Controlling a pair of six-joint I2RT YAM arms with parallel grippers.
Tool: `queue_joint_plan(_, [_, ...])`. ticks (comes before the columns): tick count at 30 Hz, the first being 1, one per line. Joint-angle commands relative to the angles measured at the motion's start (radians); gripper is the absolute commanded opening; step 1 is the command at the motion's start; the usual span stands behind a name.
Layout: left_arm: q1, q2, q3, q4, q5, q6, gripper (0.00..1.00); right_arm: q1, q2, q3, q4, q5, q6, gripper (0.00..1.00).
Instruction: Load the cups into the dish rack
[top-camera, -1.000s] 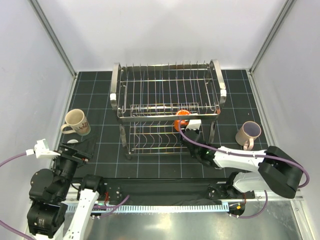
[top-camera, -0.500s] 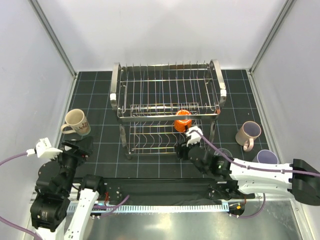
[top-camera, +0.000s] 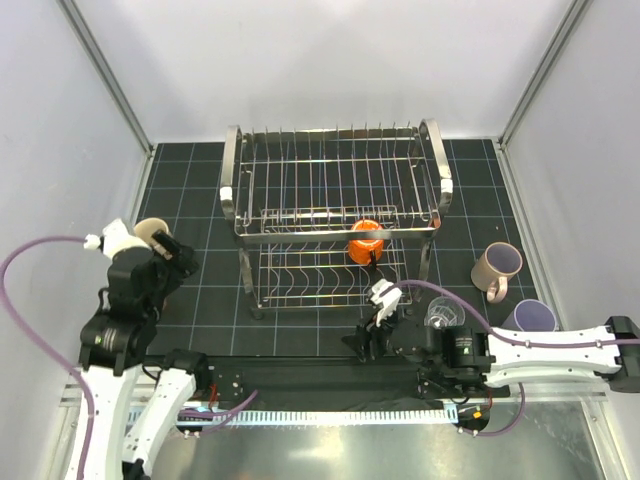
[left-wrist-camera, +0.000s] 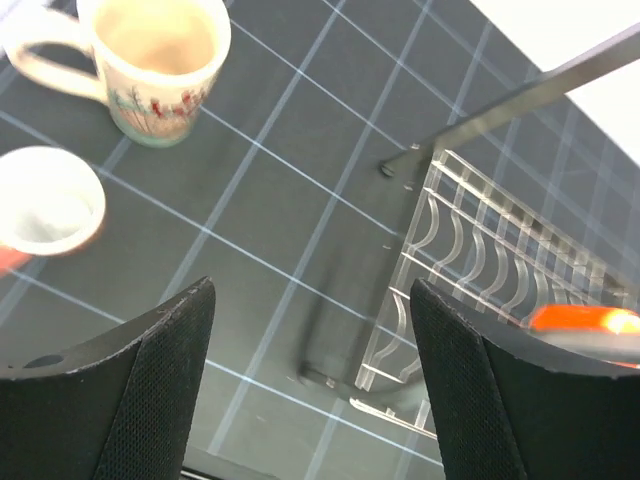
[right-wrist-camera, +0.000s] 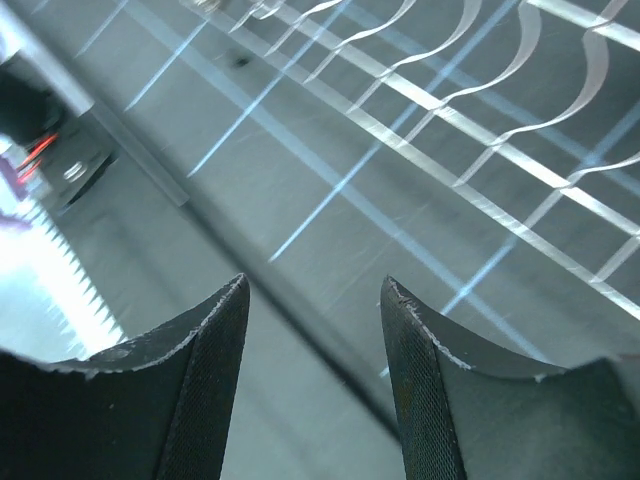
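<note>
Next, my left gripper should reach outward and down onto the rack-side rim (left-wrist-camera: 224, 48) of the cream mug (left-wrist-camera: 160, 60), clear of the handle, since the mug stands below and outward of it.
The chrome dish rack (top-camera: 330, 200) stands mid-table, and a small orange cup (top-camera: 366, 240) rests in its lower tier. My right gripper (top-camera: 364, 338) hovers open and empty in front of the rack, near the table's front edge; its wrist view shows only rack wires (right-wrist-camera: 450, 100) ahead of it (right-wrist-camera: 315, 288). My left gripper (top-camera: 172, 256) is open over the left side. Below and beyond it (left-wrist-camera: 310, 292) are the cream mug (left-wrist-camera: 160, 60) and a salmon-pink mug (left-wrist-camera: 45, 205). The orange cup (left-wrist-camera: 585, 320) shows at the right edge of that view.
A clear glass tumbler (top-camera: 443, 315), a lavender tumbler (top-camera: 530, 316) and a beige-pink mug (top-camera: 497, 268) stand right of the rack, beside my right arm. The enclosure's white walls close in both sides. The arm bases' rail (top-camera: 330, 410) runs along the near edge.
My right gripper opened, left the orange cup in the lower tier and drew back toward the near edge. My left arm rose and swung toward the cream mug.
</note>
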Motion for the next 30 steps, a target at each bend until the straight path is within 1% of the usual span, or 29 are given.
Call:
queue_joint_plan(1, [-0.002,0.104,0.042,0.128,-0.048,0.134,0.77,0.007,-0.049,0.050,-0.052,-0.169,0.022,0.57])
queue_joint_plan(3, [0.000,0.163,0.041,0.153,-0.066,0.165,0.79,0.006,-0.070,0.054,-0.084,-0.212,0.031,0.57])
queue_joint_plan(5, [0.000,0.260,0.042,0.199,-0.037,0.210,0.80,0.006,-0.116,0.054,-0.122,-0.229,0.039,0.57])
queue_joint_plan(7, [0.001,0.366,0.048,0.257,-0.054,0.234,0.82,0.004,-0.173,0.053,-0.164,-0.231,0.053,0.58])
queue_joint_plan(10, [0.021,0.468,0.085,0.286,-0.091,0.293,0.82,0.006,-0.239,0.048,-0.204,-0.222,0.071,0.58])
queue_joint_plan(11, [0.029,0.523,0.096,0.328,-0.091,0.310,0.83,0.006,-0.280,0.048,-0.227,-0.220,0.073,0.58])
queue_joint_plan(12, [0.038,0.545,0.097,0.360,-0.070,0.346,0.83,0.004,-0.299,0.050,-0.239,-0.219,0.074,0.57])
queue_joint_plan(14, [0.095,0.597,0.126,0.397,-0.002,0.354,0.83,0.006,-0.334,0.053,-0.267,-0.216,0.078,0.57])
queue_joint_plan(15, [0.108,0.647,0.140,0.405,0.031,0.354,0.82,0.006,-0.360,0.054,-0.274,-0.219,0.076,0.57])
queue_joint_plan(16, [0.127,0.672,0.150,0.412,0.035,0.360,0.82,0.006,-0.372,0.056,-0.279,-0.219,0.076,0.57])
queue_joint_plan(18, [0.136,0.735,0.171,0.449,-0.003,0.388,0.82,0.006,-0.394,0.068,-0.300,-0.226,0.074,0.57])
queue_joint_plan(20, [0.159,0.776,0.189,0.458,-0.037,0.399,0.82,0.004,-0.402,0.077,-0.326,-0.228,0.071,0.58])
queue_joint_plan(21, [0.161,0.793,0.212,0.449,-0.039,0.400,0.81,0.006,-0.405,0.080,-0.333,-0.228,0.071,0.58])
queue_joint_plan(23, [0.211,0.829,0.219,0.458,-0.037,0.403,0.80,0.006,-0.414,0.091,-0.345,-0.228,0.071,0.58])
queue_joint_plan(25, [0.230,0.859,0.225,0.458,-0.037,0.405,0.80,0.006,-0.423,0.094,-0.342,-0.229,0.065,0.58])
queue_joint_plan(28, [0.276,0.878,0.226,0.449,-0.028,0.405,0.80,0.006,-0.428,0.100,-0.343,-0.231,0.058,0.58])
queue_joint_plan(30, [0.286,0.885,0.225,0.440,-0.060,0.416,0.79,0.006,-0.426,0.111,-0.356,-0.226,0.056,0.58])
